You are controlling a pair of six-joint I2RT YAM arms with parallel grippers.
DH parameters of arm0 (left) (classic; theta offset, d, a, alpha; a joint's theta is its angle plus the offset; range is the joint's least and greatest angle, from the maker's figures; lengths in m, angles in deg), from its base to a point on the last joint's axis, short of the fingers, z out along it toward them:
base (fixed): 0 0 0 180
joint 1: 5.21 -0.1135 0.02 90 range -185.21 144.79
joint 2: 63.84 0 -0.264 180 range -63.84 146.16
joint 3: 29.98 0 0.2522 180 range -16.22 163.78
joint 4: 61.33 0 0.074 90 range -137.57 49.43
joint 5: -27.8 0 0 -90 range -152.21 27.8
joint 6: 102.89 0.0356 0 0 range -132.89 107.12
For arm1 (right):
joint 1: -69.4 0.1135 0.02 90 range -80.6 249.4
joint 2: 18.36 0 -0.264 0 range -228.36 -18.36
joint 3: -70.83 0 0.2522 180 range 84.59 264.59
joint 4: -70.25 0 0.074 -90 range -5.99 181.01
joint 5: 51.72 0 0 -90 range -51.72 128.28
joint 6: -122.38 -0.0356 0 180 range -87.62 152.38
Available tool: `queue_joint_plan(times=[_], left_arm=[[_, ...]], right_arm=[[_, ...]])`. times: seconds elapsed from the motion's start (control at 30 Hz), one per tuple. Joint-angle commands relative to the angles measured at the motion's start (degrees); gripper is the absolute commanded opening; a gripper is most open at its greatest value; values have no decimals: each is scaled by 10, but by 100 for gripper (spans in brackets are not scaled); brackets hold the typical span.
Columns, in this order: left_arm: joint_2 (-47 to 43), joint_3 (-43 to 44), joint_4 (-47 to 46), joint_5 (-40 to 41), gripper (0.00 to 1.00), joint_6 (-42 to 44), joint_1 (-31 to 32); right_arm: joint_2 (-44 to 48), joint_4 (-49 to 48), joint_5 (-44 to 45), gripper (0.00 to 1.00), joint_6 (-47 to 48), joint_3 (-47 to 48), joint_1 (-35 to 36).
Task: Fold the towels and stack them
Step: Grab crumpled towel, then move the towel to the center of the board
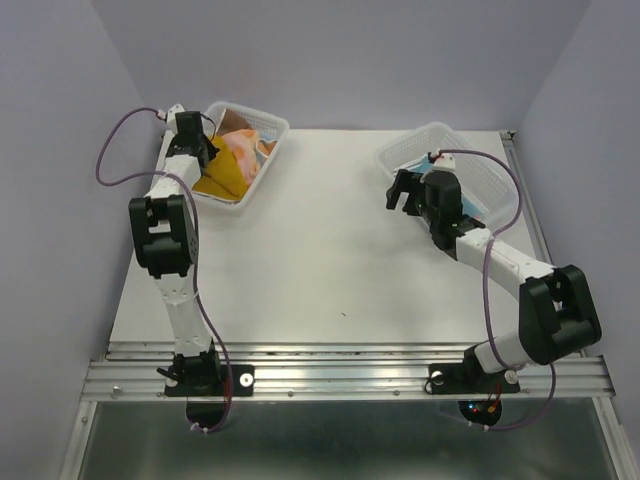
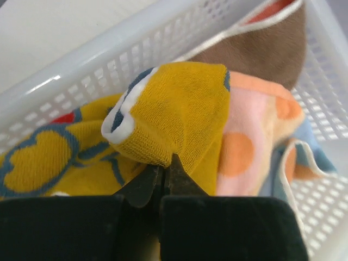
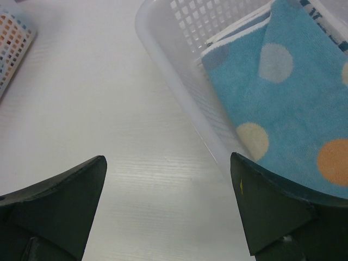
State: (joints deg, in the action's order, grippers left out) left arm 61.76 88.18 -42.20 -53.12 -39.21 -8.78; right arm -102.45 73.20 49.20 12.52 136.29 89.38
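My left gripper will next lift the yellow towel clear, swing it toward the bare tabletop and let go from high up, because that bare tabletop is back and to the right of my left gripper in the top view.
My left gripper (image 2: 162, 171) is shut on a fold of the mustard yellow towel (image 2: 174, 109) inside the left basket (image 1: 262, 165). A pastel spotted towel (image 2: 244, 147) and a brown towel (image 2: 266, 49) lie beside it in that basket. In the top view the left gripper (image 1: 208, 155) sits over the yellow towel (image 1: 222, 180). My right gripper (image 3: 168, 163) is open and empty above the table, just left of the right basket (image 3: 179, 92). A folded blue towel with coloured dots (image 3: 288, 98) lies in that basket. The right gripper also shows in the top view (image 1: 403, 190).
The white table (image 1: 310, 250) lies between the two baskets. The right basket (image 1: 480, 175) stands at the back right near the table's right edge. Grey walls close in the back and sides. A metal rail runs along the near edge.
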Motion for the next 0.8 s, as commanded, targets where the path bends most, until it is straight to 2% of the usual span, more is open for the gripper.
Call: queue_joint_plan(times=[0.0, 0.1, 0.17, 0.23, 0.33, 0.43, 0.77], left_arm=[[-174, -92, -124, -77, 0, 10, -2], [-256, -161, -154, -88, 0, 0, -1], [-294, -199, -163, -128, 0, -7, 1], [-346, -218, -173, -147, 0, -9, 5], [-416, -260, -203, -226, 0, -24, 16], [-479, -279, -207, -244, 0, -31, 42], [-618, -286, -197, -246, 0, -43, 253]], right_arm=[[59, -20, -18, 100, -11, -38, 6], [77, -19, -21, 100, -26, -58, 7], [98, -12, -26, 100, -38, -77, 6], [113, 0, -23, 100, -43, -86, 6], [144, 24, -13, 100, -64, -107, 6], [181, 42, -8, 100, -80, -133, 6], [322, 139, 11, 100, -125, -176, 6]])
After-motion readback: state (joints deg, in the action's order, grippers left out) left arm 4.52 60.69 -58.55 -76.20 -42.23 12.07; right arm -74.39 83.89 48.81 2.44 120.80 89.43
